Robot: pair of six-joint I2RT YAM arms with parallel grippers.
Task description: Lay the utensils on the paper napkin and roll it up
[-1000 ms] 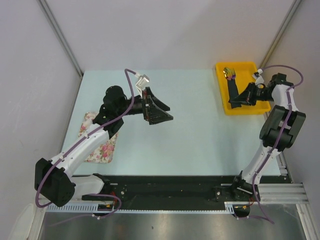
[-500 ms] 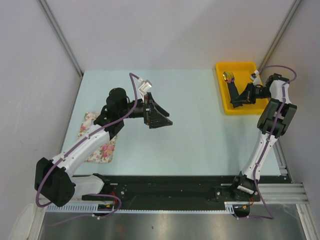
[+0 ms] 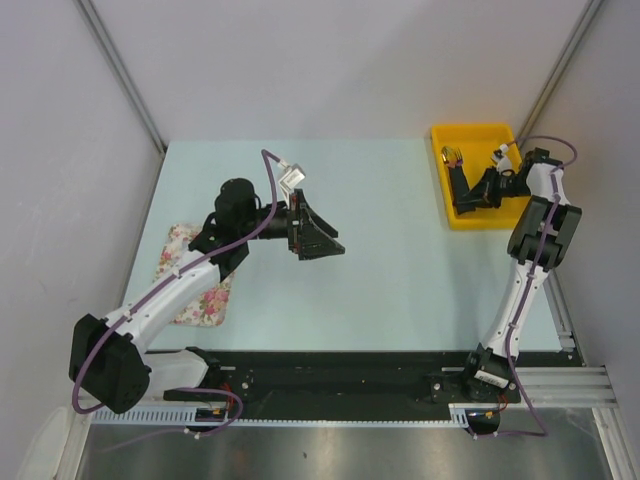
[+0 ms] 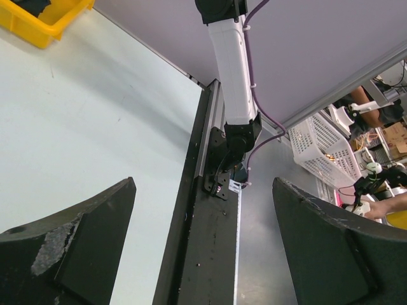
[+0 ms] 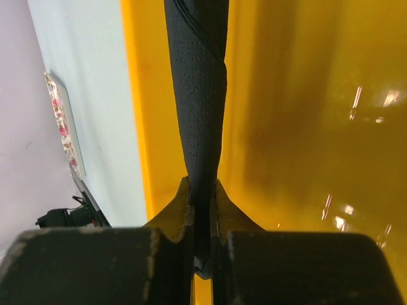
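Note:
The yellow bin's bottom is below my right gripper, so I need to lower the black roll onto it beside the bin's side and open my right gripper's fingers to release the roll.
The paper napkin (image 3: 459, 180) is a black roll, and my right gripper (image 3: 478, 195) is shut on its lower end over the yellow bin (image 3: 482, 134). Gold ends of the utensils (image 3: 449, 155) poke out of the roll's far end; the rest of them is hidden inside. In the right wrist view the dotted black napkin (image 5: 197, 95) is pinched between the jaws of the right gripper (image 5: 202, 190), with the bin's floor (image 5: 299, 114) right behind it. My left gripper (image 3: 312, 230) hangs open above the middle of the table, its fingers (image 4: 76, 248) wide apart with nothing between them.
A pink-and-white floral mat (image 3: 196, 278) lies at the table's left edge, partly under my left arm. The black base rail (image 4: 203, 210) runs along the near edge. A white basket (image 4: 321, 149) stands beyond the table.
My right gripper has lowered the black roll toward the left part of the yellow bin, and the right wrist has moved left. The left gripper turned slightly and stayed open.

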